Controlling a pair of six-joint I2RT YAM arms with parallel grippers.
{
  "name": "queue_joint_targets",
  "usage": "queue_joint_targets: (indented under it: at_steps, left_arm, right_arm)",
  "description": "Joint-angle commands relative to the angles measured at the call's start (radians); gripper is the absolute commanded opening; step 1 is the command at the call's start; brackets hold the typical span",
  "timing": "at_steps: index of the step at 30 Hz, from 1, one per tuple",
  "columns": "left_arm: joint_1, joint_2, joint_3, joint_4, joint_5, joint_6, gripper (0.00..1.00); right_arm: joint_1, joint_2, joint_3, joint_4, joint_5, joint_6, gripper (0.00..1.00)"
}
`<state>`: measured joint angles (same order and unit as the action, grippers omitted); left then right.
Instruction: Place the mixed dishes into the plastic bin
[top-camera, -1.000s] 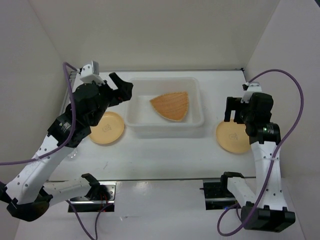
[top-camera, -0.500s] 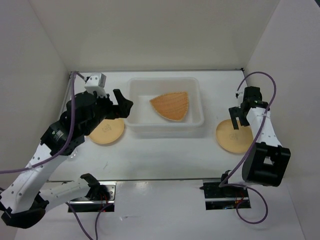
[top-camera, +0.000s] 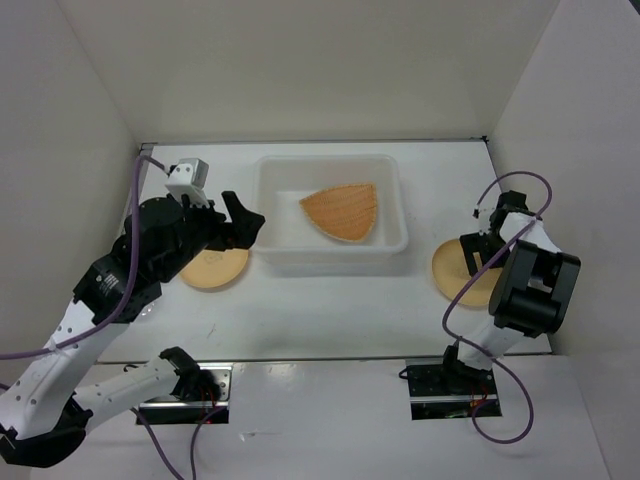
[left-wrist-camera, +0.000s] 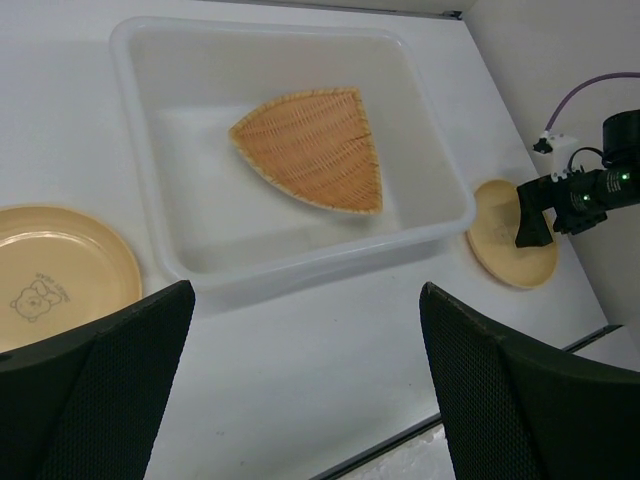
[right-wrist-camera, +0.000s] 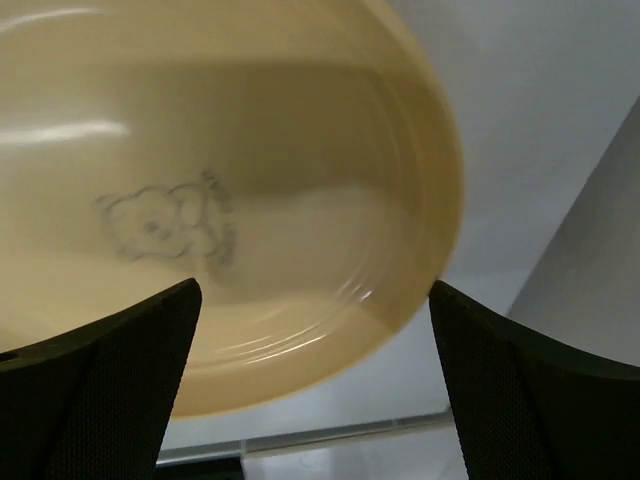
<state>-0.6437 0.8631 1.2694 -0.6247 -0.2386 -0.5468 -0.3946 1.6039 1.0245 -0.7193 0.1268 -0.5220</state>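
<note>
The wall-side curve of the second plate's rim (right-wrist-camera: 398, 306) already bends between the open fingers; my right gripper should ease toward it next and close there.
The translucent white plastic bin (top-camera: 332, 161) stands at the back centre and holds the tan woven fan-shaped tray (top-camera: 342, 212). One yellow-orange plate (top-camera: 212, 268) lies left of the bin, another (top-camera: 458, 278) lies to its right. My left gripper (top-camera: 243, 222) is open and empty, raised near the bin's left front corner. In the left wrist view it (left-wrist-camera: 305, 300) looks down on the bin (left-wrist-camera: 140, 190), the tray (left-wrist-camera: 315, 150) and both plates. My right gripper (top-camera: 478, 260) is open, low over the right plate (right-wrist-camera: 200, 200), its jaws astride the near rim. I cannot make out the clear cups.
White walls close in the table on the left, back and right; the right wall is close beside the right plate. The right arm's purple cable (top-camera: 510, 190) loops above it. The table's front edge (left-wrist-camera: 500, 375) runs below the bin.
The right gripper has swung down from high above onto the right plate's edge. The left arm has drawn back slightly from the bin, still open.
</note>
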Motion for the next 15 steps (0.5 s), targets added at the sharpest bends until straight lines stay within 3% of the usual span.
queue_joint_targets:
  at_steps: [1,11,14,15]
  left_arm:
    - [0.004,0.013,0.007,0.014,-0.025,0.031,0.99]
    - [0.013,0.152,0.018,0.057,-0.025,0.011,0.99]
    - [0.022,0.175,0.036,0.057,-0.025,0.011,0.99]
    - [0.022,0.188,0.036,0.057,-0.034,0.011,0.99]
  right_arm:
    - [-0.026,0.083,0.0,0.073,-0.093,0.0,0.98]
    - [-0.058,0.224,-0.009,0.149,-0.16,-0.047,0.96]
    - [-0.058,0.258,0.023,0.118,-0.205,-0.058,0.69]
    - [-0.058,0.281,0.037,0.106,-0.205,-0.047,0.38]
